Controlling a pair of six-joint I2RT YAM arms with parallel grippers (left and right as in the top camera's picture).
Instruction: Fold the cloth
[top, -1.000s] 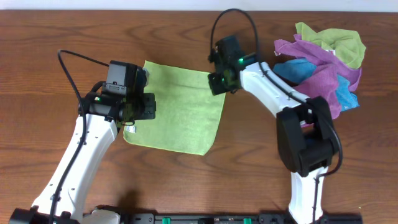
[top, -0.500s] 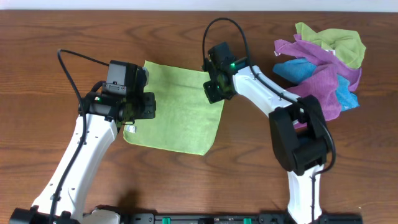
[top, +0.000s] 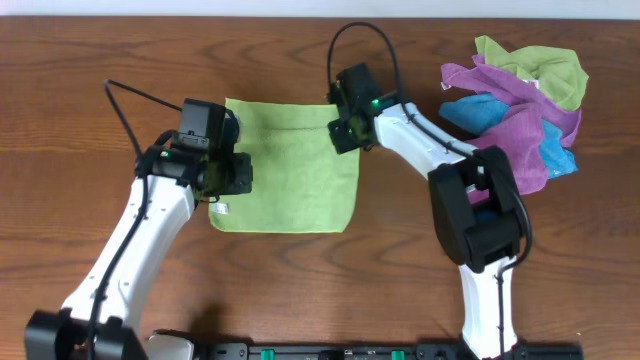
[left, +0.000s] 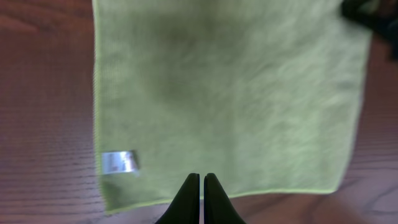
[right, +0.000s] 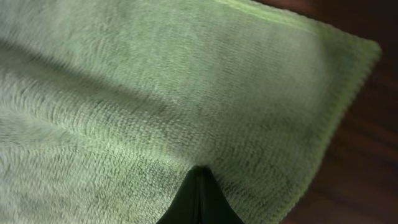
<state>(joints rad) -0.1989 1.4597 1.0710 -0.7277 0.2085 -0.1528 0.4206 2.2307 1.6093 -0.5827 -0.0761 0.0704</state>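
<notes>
The cloth's white-tagged corner (top: 214, 224) (left: 111, 202) is to the left of my left gripper in the wrist view, so I will next move the gripper toward it and open the shut fingers to grasp it.
A lime green cloth (top: 290, 165) lies spread flat on the wooden table, with a white tag (left: 118, 162) at its near left corner. My left gripper (top: 228, 172) is shut above the cloth's front edge, and its tips (left: 201, 177) overlap the hem (left: 280, 190) in its wrist view. My right gripper (top: 344, 128) is shut at the cloth's top right corner. Its tips (right: 199, 169) press into the fabric (right: 124, 106) close to that corner (right: 367, 53).
A heap of purple, blue and green cloths (top: 520, 95) lies at the back right of the table. Bare wood surrounds the spread cloth, and the front table edge (top: 320, 345) runs along the bottom.
The cloth has turned from skewed to square with the table. My left gripper has moved slightly down. My right gripper has moved slightly down, then back with the corner.
</notes>
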